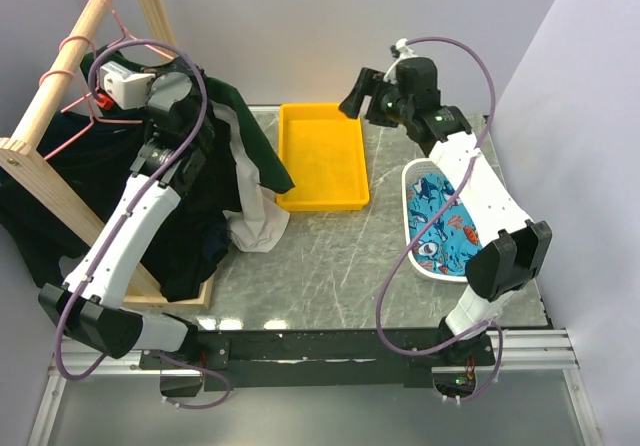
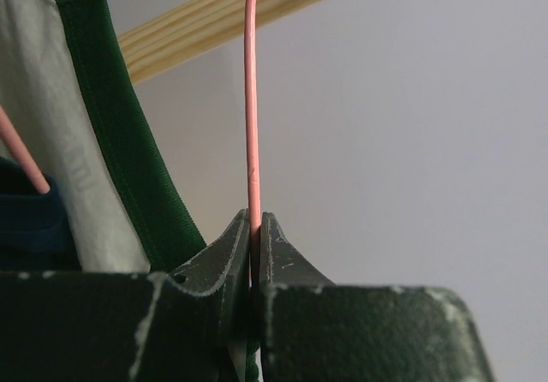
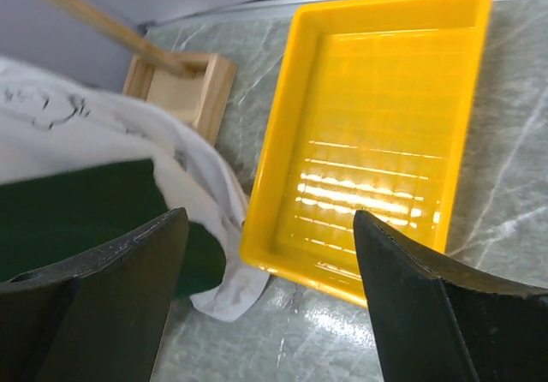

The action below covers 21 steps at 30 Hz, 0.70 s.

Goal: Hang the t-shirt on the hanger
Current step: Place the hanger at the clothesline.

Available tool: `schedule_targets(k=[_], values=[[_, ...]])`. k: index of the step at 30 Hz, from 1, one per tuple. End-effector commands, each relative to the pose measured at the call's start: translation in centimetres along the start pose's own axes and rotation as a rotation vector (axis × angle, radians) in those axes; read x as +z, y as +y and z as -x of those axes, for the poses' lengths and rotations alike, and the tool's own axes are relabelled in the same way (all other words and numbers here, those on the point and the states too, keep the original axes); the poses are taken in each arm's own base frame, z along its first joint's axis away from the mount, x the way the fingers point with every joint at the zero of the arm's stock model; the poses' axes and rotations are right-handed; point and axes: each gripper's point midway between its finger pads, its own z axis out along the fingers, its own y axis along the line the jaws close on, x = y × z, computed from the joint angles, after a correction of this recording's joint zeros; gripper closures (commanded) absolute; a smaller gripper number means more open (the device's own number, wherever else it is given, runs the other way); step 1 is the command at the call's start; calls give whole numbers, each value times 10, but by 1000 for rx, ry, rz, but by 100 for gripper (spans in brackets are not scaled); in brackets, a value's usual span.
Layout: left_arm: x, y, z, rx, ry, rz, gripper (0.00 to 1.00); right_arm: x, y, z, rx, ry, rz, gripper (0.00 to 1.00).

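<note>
The hook of the pink hanger already loops over the bar, so my left gripper should move down a little, set the hook on the wooden bar and let go of the hanger's wire.
The pink wire hanger [image 2: 251, 125] hooks over the wooden rail [image 2: 214, 14]; its hook shows in the top view [image 1: 115, 16]. My left gripper [image 2: 255, 215] is shut on the hanger's wire near the outer end of its shoulder [image 1: 100, 96], up at the rack. The dark green and white t-shirt [image 1: 245, 141] hangs down beside my left arm, and its white hem rests on the table [image 1: 262, 228]. It shows at the left of the left wrist view [image 2: 94, 99] and of the right wrist view [image 3: 94, 202]. My right gripper [image 3: 270, 219] is open and empty above the table's far end [image 1: 355, 91].
A yellow tray [image 1: 322, 156] sits at the table's middle back, next to the shirt's hem. A white basket [image 1: 412, 181] with blue patterned cloth lies under my right arm. The wooden rack [image 1: 45, 106] at the left carries dark clothes [image 1: 60, 186] and other pink hangers.
</note>
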Motion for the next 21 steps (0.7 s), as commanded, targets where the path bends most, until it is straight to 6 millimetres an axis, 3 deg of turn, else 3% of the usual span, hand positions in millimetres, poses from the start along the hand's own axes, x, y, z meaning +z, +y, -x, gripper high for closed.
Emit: schedule_targets(k=[1, 11, 14, 17, 18, 20, 21], values=[[-6, -15, 15, -64, -6, -42, 97, -15, 51, -2, -128, -21, 146, 13], [0, 10, 9, -2, -27, 21, 94, -34, 123, -47, -249, 10, 392, 9], [3, 11, 5, 9, -20, 27, 85, -36, 132, -51, -258, 10, 405, 9], [3, 11, 3, 13, -11, 22, 76, -36, 129, -48, -251, -2, 386, 8], [2, 11, 2, 17, -4, 22, 63, -38, 130, -47, -252, -8, 385, 7], [0, 8, 4, 28, 0, 13, 55, -40, 129, -47, -255, -7, 388, 7], [-1, 7, 5, 34, 3, 8, 45, -44, 131, -46, -256, -14, 393, 7]])
